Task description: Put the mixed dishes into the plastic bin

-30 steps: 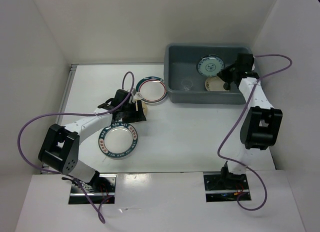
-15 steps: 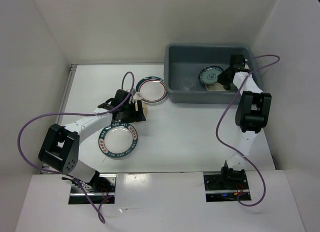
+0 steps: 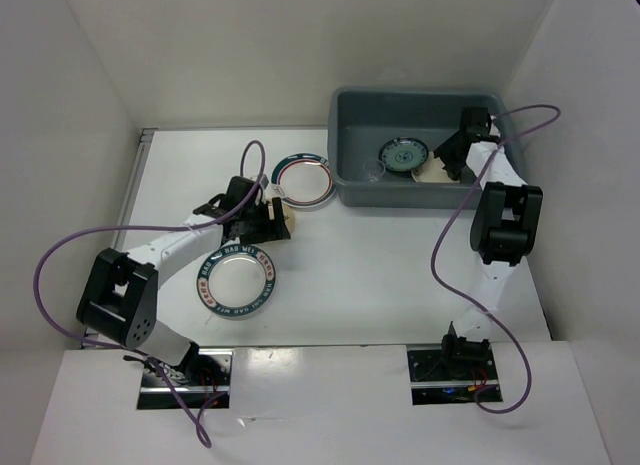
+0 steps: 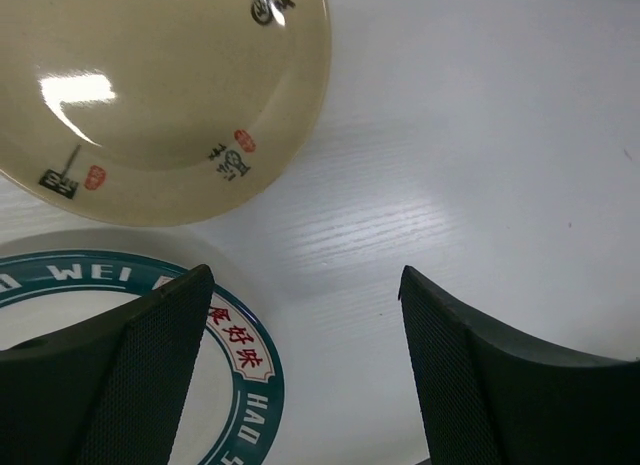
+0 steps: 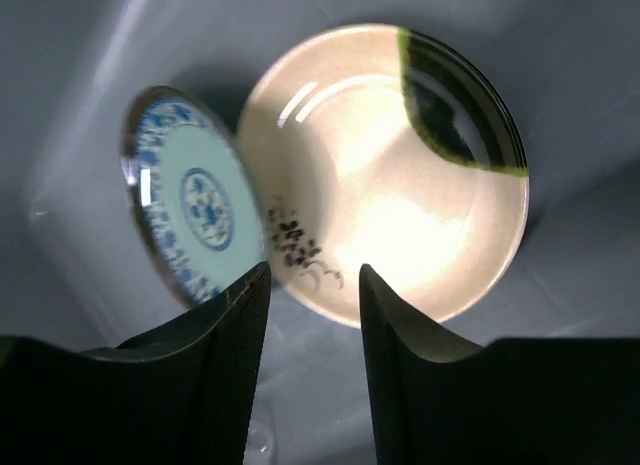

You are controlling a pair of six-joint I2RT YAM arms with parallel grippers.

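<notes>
The bin crowds the opposite side of the plate, so my left gripper will move outward past the beige plate and down onto the second white plate's rim away from the bin.
The grey-blue plastic bin (image 3: 350, 120) stands at the back right. Inside it lie a small teal patterned plate (image 3: 403, 155), a beige plate (image 3: 432, 169) and a clear cup (image 3: 374, 171). My right gripper (image 3: 449, 161) is down in the bin, open, with nothing between its fingers. In the right wrist view the teal plate (image 5: 190, 210) tilts just off the left finger (image 5: 215, 325), beside the beige plate (image 5: 390, 175). On the table my left gripper (image 3: 266, 221) stands open over bare table, between a beige plate (image 4: 150, 95) and a white teal-rimmed plate (image 4: 235, 360).
A second white plate with a teal lettered rim (image 3: 303, 179) lies on the table just left of the bin. White walls enclose the table on the left, back and right. Purple cables loop from both arms.
My right gripper went down into the bin with the teal plate and opened. The plate now sits further left in the bin. My left gripper widened slightly.
</notes>
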